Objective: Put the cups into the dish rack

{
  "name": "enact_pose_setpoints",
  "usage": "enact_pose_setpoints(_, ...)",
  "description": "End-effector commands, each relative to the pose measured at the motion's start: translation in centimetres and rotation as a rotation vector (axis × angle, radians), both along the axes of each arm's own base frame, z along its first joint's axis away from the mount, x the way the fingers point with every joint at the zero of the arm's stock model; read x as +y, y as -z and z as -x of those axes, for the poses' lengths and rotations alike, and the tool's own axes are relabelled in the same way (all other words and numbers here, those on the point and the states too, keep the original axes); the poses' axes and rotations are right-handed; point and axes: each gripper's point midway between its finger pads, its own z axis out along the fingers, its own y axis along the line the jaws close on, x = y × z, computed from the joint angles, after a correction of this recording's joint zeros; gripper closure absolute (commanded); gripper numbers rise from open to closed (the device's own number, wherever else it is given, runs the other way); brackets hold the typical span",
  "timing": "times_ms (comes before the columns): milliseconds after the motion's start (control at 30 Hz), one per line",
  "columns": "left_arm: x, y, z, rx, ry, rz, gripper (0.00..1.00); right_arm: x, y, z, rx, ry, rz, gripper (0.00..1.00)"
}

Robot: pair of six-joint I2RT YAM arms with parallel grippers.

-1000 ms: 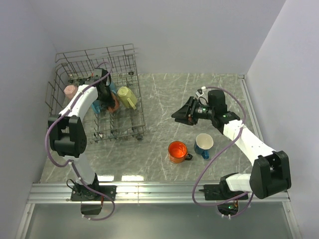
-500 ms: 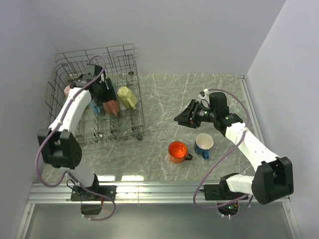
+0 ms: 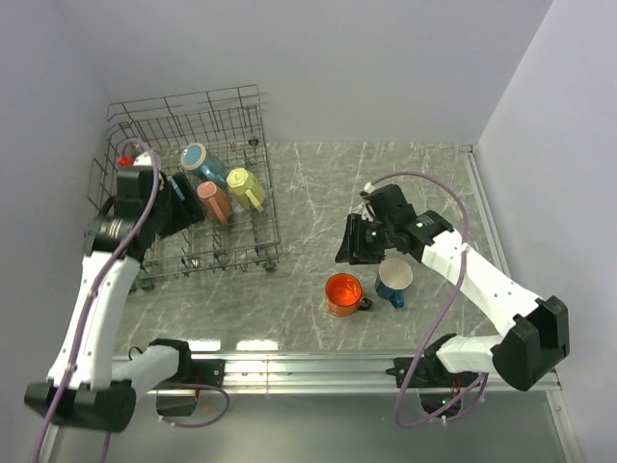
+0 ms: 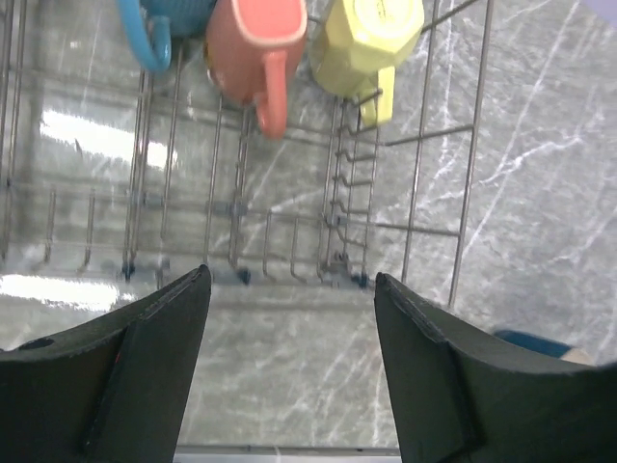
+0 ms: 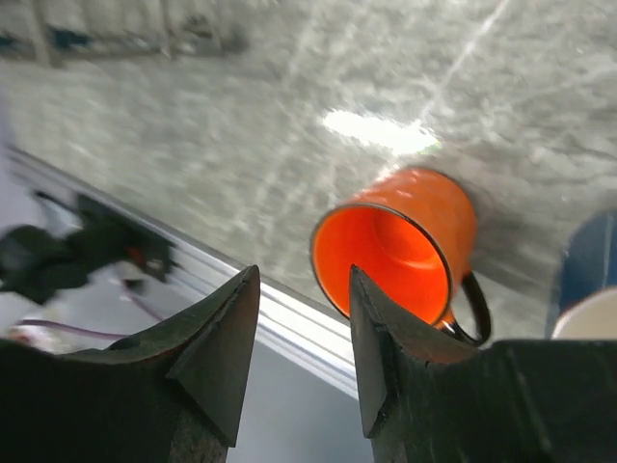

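My right gripper will go back and down next onto the orange cup's far rim [image 3: 355, 277] [image 5: 440, 248], which is below and back from it, as the orange cup's opening has room for one finger.
The grey wire dish rack [image 3: 183, 101] stands at the far left and holds a light blue cup [image 3: 198, 159], a salmon cup [image 3: 214, 200] and a pale yellow cup [image 3: 246, 188]. The left wrist view shows the same rack [image 4: 472, 125] with the blue [image 4: 164, 19], salmon [image 4: 255, 48] and yellow [image 4: 371, 39] cups. My left gripper [image 3: 181, 212] [image 4: 291, 280] is open and empty, back over the rack's near side. A glossy orange cup [image 3: 342, 292] [image 5: 405, 241] and a dark blue cup [image 3: 394, 279] [image 5: 588, 280] stand on the table. My right gripper [image 3: 352, 246] [image 5: 304, 275] hovers open just above the orange cup.
Grey marbled tabletop [image 3: 308, 193] runs between the rack and the two loose cups. An aluminium rail [image 3: 308, 367] lines the near edge. Walls close in on the left, back and right.
The left gripper opened and drew back out of the rack toward the near left, uncovering the blue and salmon cups. The right gripper swung down and nearer to the orange cup.
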Motion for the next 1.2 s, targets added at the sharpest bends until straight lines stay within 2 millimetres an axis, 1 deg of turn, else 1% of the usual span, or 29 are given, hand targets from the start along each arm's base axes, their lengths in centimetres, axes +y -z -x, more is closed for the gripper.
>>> enact_pose_setpoints(0, -0.4, 0.6, 2.2, -0.003, -0.026, 0.062, 0.26, -2.2, 0.6, -0.4, -0.030, 0.010, 0.193, 0.50)
enact_pose_setpoints(33, -0.4, 0.7, 2.5, -0.004, -0.027, 0.065, 0.26, -2.7, 0.8, -0.6, -0.040, 0.008, 0.235, 0.50)
enact_pose_setpoints(67, -0.3, 0.8, 2.7, -0.003, -0.028, 0.064, 0.27, -2.8, 0.9, -0.9, -0.045, 0.005, 0.260, 0.50)
enact_pose_setpoints(133, -0.3, 1.3, 3.2, 0.005, -0.026, 0.061, 0.27, -3.3, 1.4, -0.9, -0.049, -0.023, 0.323, 0.49)
enact_pose_setpoints(167, -0.2, 1.4, 3.3, 0.007, -0.027, 0.059, 0.28, -3.4, 1.9, -1.3, -0.045, -0.031, 0.354, 0.49)
enact_pose_setpoints(233, -0.1, 1.5, 3.6, 0.010, -0.021, 0.052, 0.28, -3.5, 2.5, -1.2, -0.031, -0.076, 0.402, 0.49)
enact_pose_setpoints(367, -0.3, 1.5, 4.1, 0.009, -0.004, 0.055, 0.28, -2.7, 3.8, -2.0, 0.004, -0.133, 0.479, 0.49)
enact_pose_setpoints(400, -0.4, 1.3, 4.1, -0.004, -0.003, 0.063, 0.28, -2.4, 3.8, -2.1, 0.008, -0.144, 0.487, 0.49)
enact_pose_setpoints(433, -0.6, 1.3, 4.1, -0.007, 0.000, 0.071, 0.28, -2.3, 3.9, -1.7, 0.024, -0.169, 0.508, 0.49)
enact_pose_setpoints(467, -0.7, 1.7, 4.2, 0.000, 0.004, 0.077, 0.28, -1.9, 3.6, -2.0, 0.021, -0.178, 0.513, 0.49)
enact_pose_setpoints(533, -1.2, 2.0, 4.2, 0.010, 0.016, 0.094, 0.29, -1.7, 3.3, -1.6, 0.025, -0.203, 0.531, 0.49)
enact_pose_setpoints(567, -1.3, 2.4, 4.3, 0.019, 0.018, 0.098, 0.29, -1.2, 3.0, -1.6, 0.018, -0.215, 0.527, 0.49)
enact_pose_setpoints(633, -1.9, 2.2, 4.1, 0.013, 0.041, 0.094, 0.29, -0.8, 2.8, -1.2, 0.029, -0.237, 0.528, 0.49)
enact_pose_setpoints(667, -2.1, 1.9, 4.0, 0.007, 0.048, 0.088, 0.29, -0.4, 3.0, -0.9, 0.038, -0.255, 0.536, 0.49)
enact_pose_setpoints(767, -3.0, 1.1, 4.0, -0.005, 0.087, 0.059, 0.28, -0.2, 3.8, 0.1, 0.058, -0.293, 0.573, 0.49)
enact_pose_setpoints(800, -3.7, 0.8, 4.1, -0.010, 0.117, 0.058, 0.27, -0.3, 4.0, 0.4, 0.063, -0.299, 0.585, 0.49)
enact_pose_setpoints(833, -3.5, 0.7, 4.0, -0.016, 0.105, 0.037, 0.26, -0.4, 4.4, 0.9, 0.076, -0.304, 0.590, 0.49)
enact_pose_setpoints(967, -4.5, 0.3, 4.3, -0.022, 0.147, 0.037, 0.24, -0.8, 5.3, 1.9, 0.091, -0.308, 0.596, 0.48)
enact_pose_setpoints(1100, -5.2, 0.8, 4.4, -0.003, 0.168, 0.044, 0.24, -1.5, 6.2, 1.6, 0.083, -0.299, 0.638, 0.48)
enact_pose_setpoints(1167, -5.4, 1.1, 4.3, 0.010, 0.169, 0.052, 0.24, -1.8, 6.5, 0.8, 0.067, -0.297, 0.683, 0.48)
